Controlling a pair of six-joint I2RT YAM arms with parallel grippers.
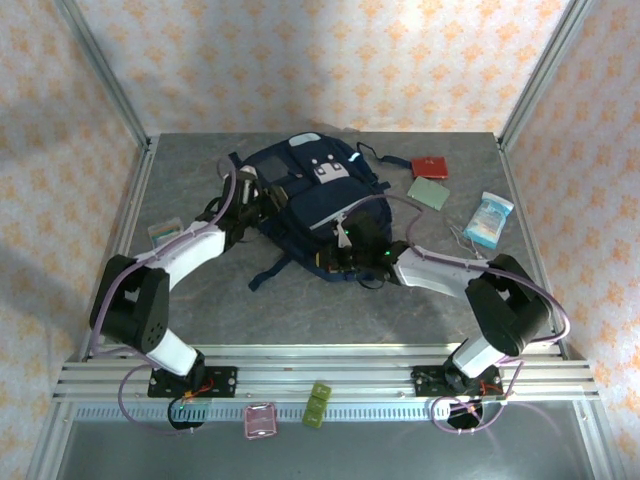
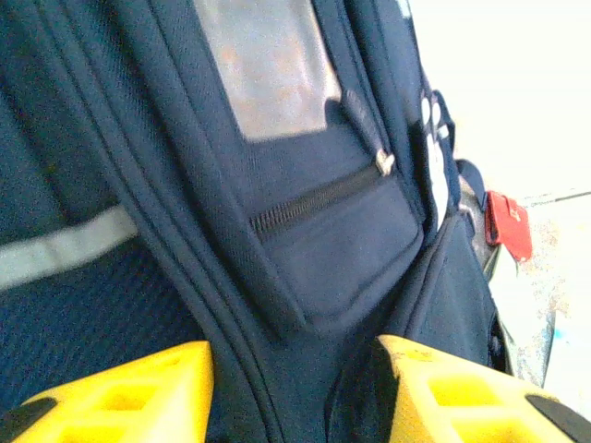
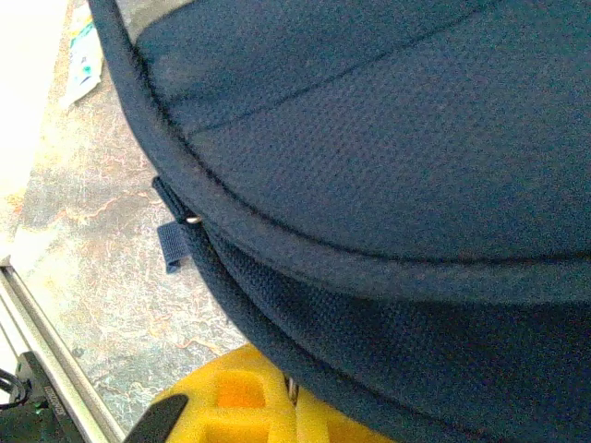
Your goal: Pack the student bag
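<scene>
The robot's right gripper should next pull the dark pull strap along the bag's near edge [image 1: 352, 275] [image 3: 223, 297] toward the blue-white packet and release it, because the seam curves that way.
The student bag [image 1: 300, 190] lies flat mid-table, navy with grey-white front patches. At its left side is my left gripper [image 1: 247, 207]. In the left wrist view this left gripper [image 2: 295, 369] is open: its yellow fingers [image 2: 138, 392] stand apart on either side of a fold of the student bag [image 2: 323, 249], below a zipped pocket. My right gripper [image 1: 350, 250] is at the bag's near edge. In the right wrist view the right gripper [image 3: 295, 399] is shut, yellow fingers [image 3: 231, 397] together, pinching a thin metal piece at the edge of the student bag [image 3: 388, 138].
A red book [image 1: 432, 165], a green book [image 1: 429, 192] and a blue-white packet [image 1: 489, 220] lie right of the bag. A small box [image 1: 166, 232] sits at the left. A pink item [image 1: 260, 420] and a green item [image 1: 318, 404] rest on the near rail.
</scene>
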